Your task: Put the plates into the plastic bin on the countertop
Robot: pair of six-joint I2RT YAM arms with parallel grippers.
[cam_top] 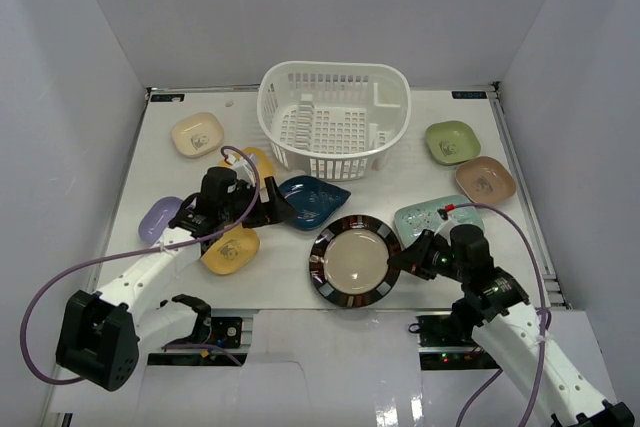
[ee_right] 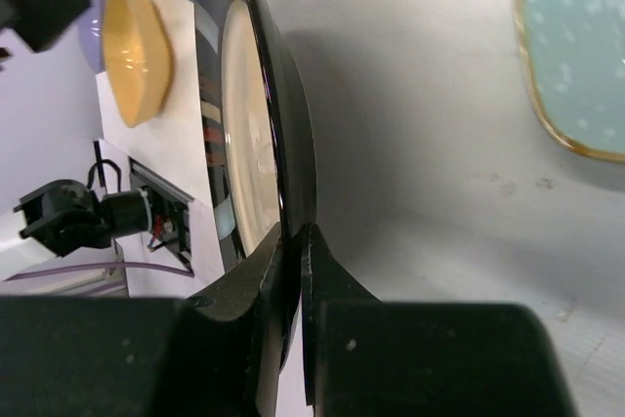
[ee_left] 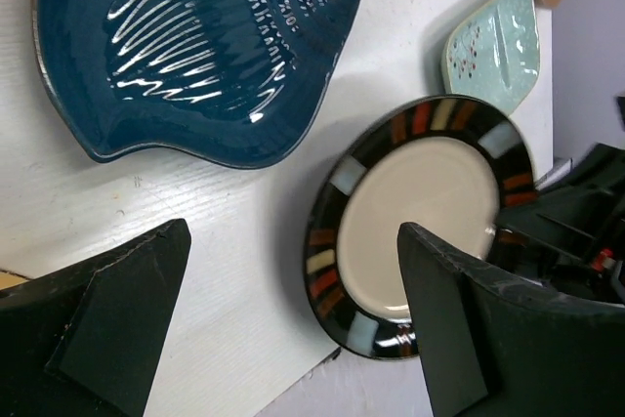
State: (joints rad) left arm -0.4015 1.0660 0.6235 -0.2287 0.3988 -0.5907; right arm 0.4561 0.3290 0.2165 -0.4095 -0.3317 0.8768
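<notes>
Next, my right gripper lifts the beige plate outward over a raised bin side, lowers it onto the white bin's empty bottom behind and releases it.
The large black-rimmed beige plate [cam_top: 355, 260] is held up in the air above the countertop's [cam_top: 250, 277] near edge. My right gripper [cam_top: 408, 259] is shut on its right rim; the right wrist view shows the plate [ee_right: 249, 124] edge-on, pinched at my gripper [ee_right: 296, 241]. My left gripper [cam_top: 280, 209] is open and empty, just left of the dark blue leaf-shaped dish [cam_top: 312, 200]. In the left wrist view the gripper [ee_left: 293, 339] hangs over bare countertop between the blue dish [ee_left: 186, 46] and the big plate [ee_left: 420, 202]. The white plastic bin [cam_top: 335, 117] stands at the back centre.
Small dishes lie around: cream [cam_top: 196, 134], yellow [cam_top: 253, 160] behind my left arm, lavender [cam_top: 158, 219], orange-yellow [cam_top: 230, 249], pale teal [cam_top: 430, 215], green [cam_top: 452, 141], tan [cam_top: 485, 179]. White walls close in the left, back and right sides.
</notes>
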